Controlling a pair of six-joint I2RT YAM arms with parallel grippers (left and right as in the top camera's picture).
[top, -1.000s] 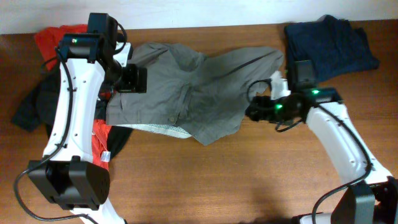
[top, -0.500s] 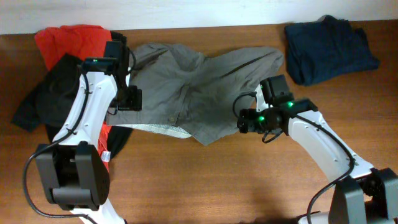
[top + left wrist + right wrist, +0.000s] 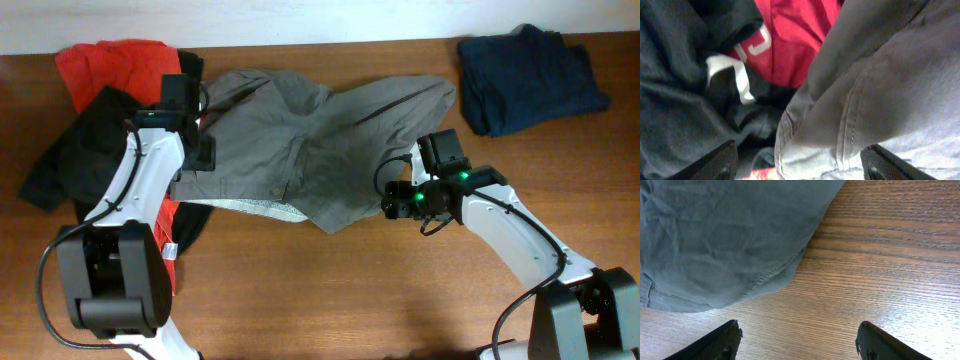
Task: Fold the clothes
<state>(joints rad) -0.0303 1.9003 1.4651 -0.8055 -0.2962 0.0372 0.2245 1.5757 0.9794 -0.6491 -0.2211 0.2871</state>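
I should lower my right gripper from above the bare wood and move it to the left in the overhead view, onto the shorts' waistband corner (image 3: 335, 224) (image 3: 700, 303).
The grey shorts (image 3: 300, 140) lie spread and wrinkled across the middle of the table, pale speckled lining showing at their near edge (image 3: 250, 207). A red shirt (image 3: 100, 65) and a black shirt (image 3: 75, 160) are bunched at the left. My left gripper (image 3: 192, 165) is down at the shorts' left waistband corner. In the left wrist view the left gripper (image 3: 802, 170) stands open with that grey corner (image 3: 840, 125) between its fingers (image 3: 715, 162). My right gripper (image 3: 797, 342) is open over bare wood, with the shorts' hem (image 3: 765, 275) just ahead of it.
A dark navy folded garment (image 3: 530, 75) lies at the back right. Bare wooden table (image 3: 400, 300) runs along the front. The black shirt with white print (image 3: 735, 80) and the red shirt (image 3: 795, 40) lie close beside the left gripper.
The left gripper has dropped onto the shorts' left waistband corner and its jaws have narrowed somewhat. The right gripper has moved left and nearer, to the shorts' lower right hem.
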